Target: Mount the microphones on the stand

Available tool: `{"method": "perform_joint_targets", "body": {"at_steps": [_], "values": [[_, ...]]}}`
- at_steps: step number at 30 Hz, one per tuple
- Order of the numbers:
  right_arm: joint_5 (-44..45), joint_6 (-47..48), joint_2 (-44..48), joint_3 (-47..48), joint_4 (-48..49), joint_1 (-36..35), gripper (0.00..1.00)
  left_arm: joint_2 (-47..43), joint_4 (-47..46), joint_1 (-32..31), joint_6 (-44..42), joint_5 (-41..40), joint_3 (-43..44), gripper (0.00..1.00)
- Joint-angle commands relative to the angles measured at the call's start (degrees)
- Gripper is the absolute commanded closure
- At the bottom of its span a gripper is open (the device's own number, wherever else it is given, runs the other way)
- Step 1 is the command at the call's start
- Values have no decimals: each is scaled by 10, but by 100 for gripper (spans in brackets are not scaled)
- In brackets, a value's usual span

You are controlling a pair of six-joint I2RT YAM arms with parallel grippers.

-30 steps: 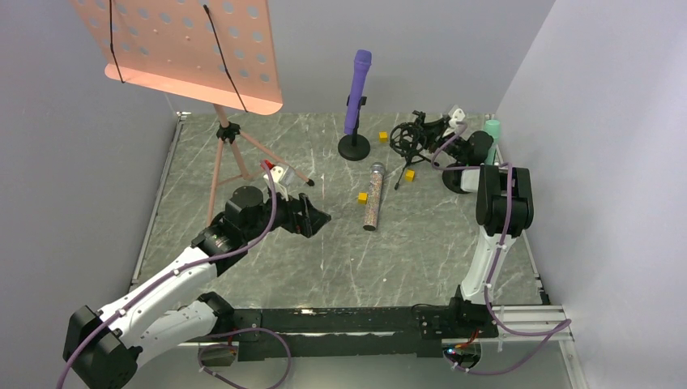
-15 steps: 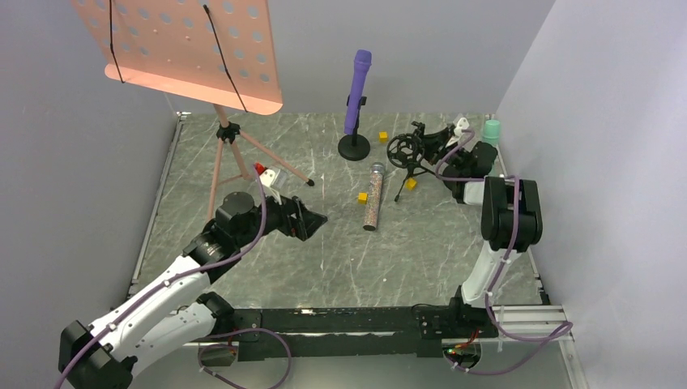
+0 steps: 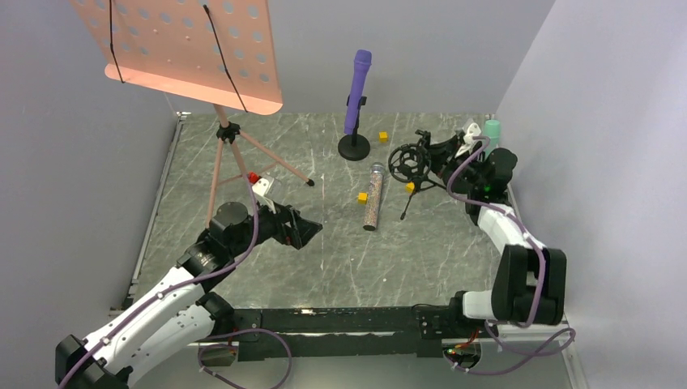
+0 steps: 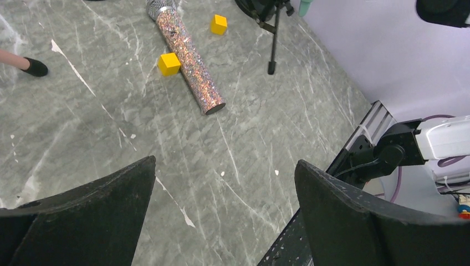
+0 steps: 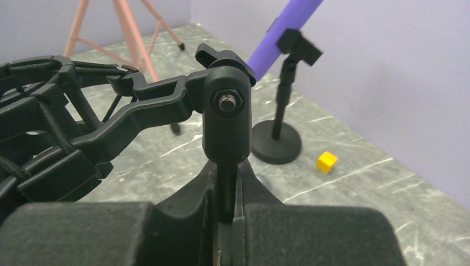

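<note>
The tabletop clear of cubes is back from the robot's right gripper and below it, so next the right gripper needs to pull the black stand back, lower the stand's legs there and let go of it.
The purple microphone (image 3: 357, 89) stands upright in a round-base stand (image 3: 354, 147) at the back; it also shows in the right wrist view (image 5: 282, 25). The glittery copper microphone (image 3: 373, 197) lies flat mid-table, and shows in the left wrist view (image 4: 185, 55). The mint green microphone (image 3: 492, 128) peeks out at the back right, mostly hidden by the right arm. My right gripper (image 3: 455, 151) is shut on the post (image 5: 225, 177) of a black shock-mount tripod stand (image 3: 409, 158), which is tilted. My left gripper (image 3: 304, 229) is open and empty, left of and nearer than the copper microphone.
A pink music stand (image 3: 194, 57) on a tripod stands at the back left. Small yellow cubes lie by the copper microphone (image 3: 362, 197), under the black stand (image 3: 410, 187) and near the round base (image 3: 383, 136). Walls close in the back and right.
My right arm has swung outward and its gripper has carried the black tripod stand a little nearer and tilted it. My left gripper has drawn back toward the near left.
</note>
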State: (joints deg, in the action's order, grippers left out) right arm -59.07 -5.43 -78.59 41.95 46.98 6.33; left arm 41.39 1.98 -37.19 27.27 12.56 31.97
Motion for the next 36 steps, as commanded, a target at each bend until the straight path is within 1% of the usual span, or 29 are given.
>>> {"method": "perform_joint_targets", "body": {"at_steps": [1,6,9,13,18,23,26,30,36], "values": [[-39,34,71,-8,-142,0,100,-13,-6,2,11,-4,-9,1],[-64,89,110,-20,-259,0,100,-14,-1,2,7,-3,-6,1],[-74,147,130,-13,-360,-2,100,-12,0,2,5,-3,-2,1],[-92,194,151,-14,-439,-6,100,-10,-15,2,9,0,-16,1],[-110,201,169,-33,-445,-14,100,1,-53,4,29,5,-36,1],[-108,174,165,-44,-413,-25,100,13,-50,5,37,10,-39,1],[-103,175,165,-52,-405,-31,100,10,-56,5,40,7,-49,1],[-94,203,159,-52,-422,-32,100,8,-69,6,43,10,-60,1],[-84,280,151,-42,-490,-30,100,10,-76,6,44,12,-67,1]]}}
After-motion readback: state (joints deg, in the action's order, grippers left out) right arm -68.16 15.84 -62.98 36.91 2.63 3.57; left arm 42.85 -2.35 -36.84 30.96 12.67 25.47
